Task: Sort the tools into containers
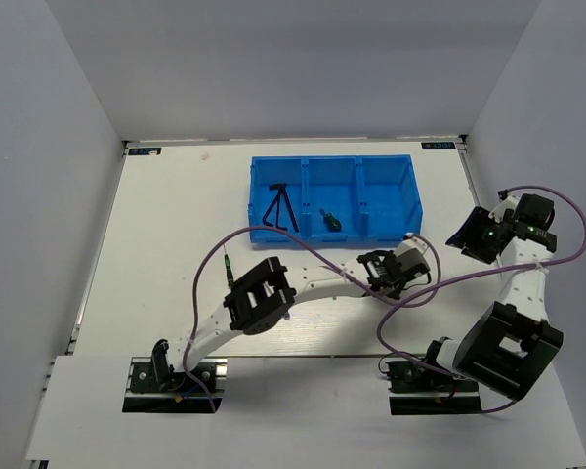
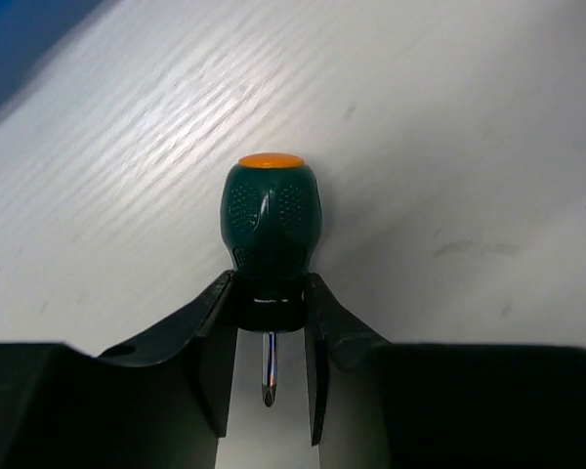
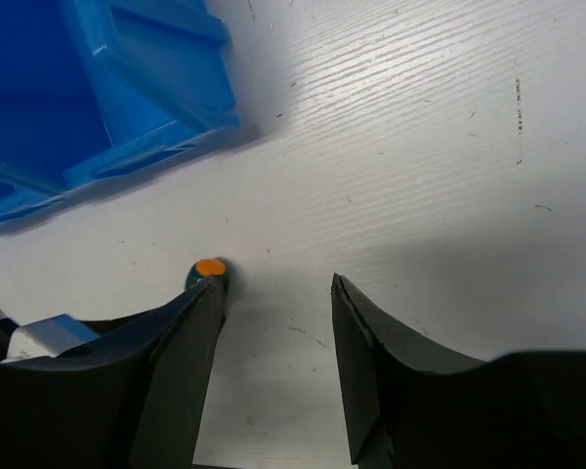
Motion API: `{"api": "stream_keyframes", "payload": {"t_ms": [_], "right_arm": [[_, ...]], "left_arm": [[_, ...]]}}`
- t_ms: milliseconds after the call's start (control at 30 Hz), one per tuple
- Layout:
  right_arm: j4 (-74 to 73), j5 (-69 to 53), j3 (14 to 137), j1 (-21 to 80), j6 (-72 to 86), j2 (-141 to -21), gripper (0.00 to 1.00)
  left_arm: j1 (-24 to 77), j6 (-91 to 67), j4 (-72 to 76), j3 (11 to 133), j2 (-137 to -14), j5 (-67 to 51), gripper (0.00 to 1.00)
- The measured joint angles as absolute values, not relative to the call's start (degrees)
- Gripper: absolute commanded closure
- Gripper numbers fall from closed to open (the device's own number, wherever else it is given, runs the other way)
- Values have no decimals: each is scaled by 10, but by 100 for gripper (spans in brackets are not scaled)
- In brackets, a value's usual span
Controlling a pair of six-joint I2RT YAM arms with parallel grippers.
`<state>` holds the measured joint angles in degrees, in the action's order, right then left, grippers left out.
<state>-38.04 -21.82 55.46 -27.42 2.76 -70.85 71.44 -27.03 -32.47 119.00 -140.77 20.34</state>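
The left gripper rises, crosses over the tray's middle compartment and releases next. That compartment, outward and to its left in the top view, holds a like screwdriver.
The blue tray with three compartments stands at the back centre. Dark hex keys lie in its left compartment and a green screwdriver in the middle one. My left gripper is shut on the collar of a green screwdriver with an orange cap, just above the white table. In the top view this gripper is just in front of the tray's right compartment. My right gripper is open and empty. It hovers right of the tray, and the orange cap shows by its left finger.
A thin dark tool lies on the table left of the left arm, by the purple cable. The tray's corner fills the upper left of the right wrist view. White walls enclose the table on three sides.
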Motion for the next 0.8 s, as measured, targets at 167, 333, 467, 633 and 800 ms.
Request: {"api": "stream_keyframes", "payload": {"t_ms": [167, 333, 467, 633, 800], "right_arm": [[-372, -229, 537, -274, 25, -707, 47], [-367, -243, 520, -274, 21, -701, 49], [-371, -279, 509, -274, -14, -697, 49], [-422, -362, 508, -267, -118, -701, 59], [-469, -421, 485, -251, -228, -682, 60]], "left_arm": [[709, -270, -329, 1047, -1299, 203, 94], [698, -258, -322, 1034, -1213, 216, 95], [672, -255, -322, 1048, -1153, 256, 95], [602, -254, -331, 1091, -1156, 294, 94], [536, -238, -368, 1216, -1253, 306, 80]]}}
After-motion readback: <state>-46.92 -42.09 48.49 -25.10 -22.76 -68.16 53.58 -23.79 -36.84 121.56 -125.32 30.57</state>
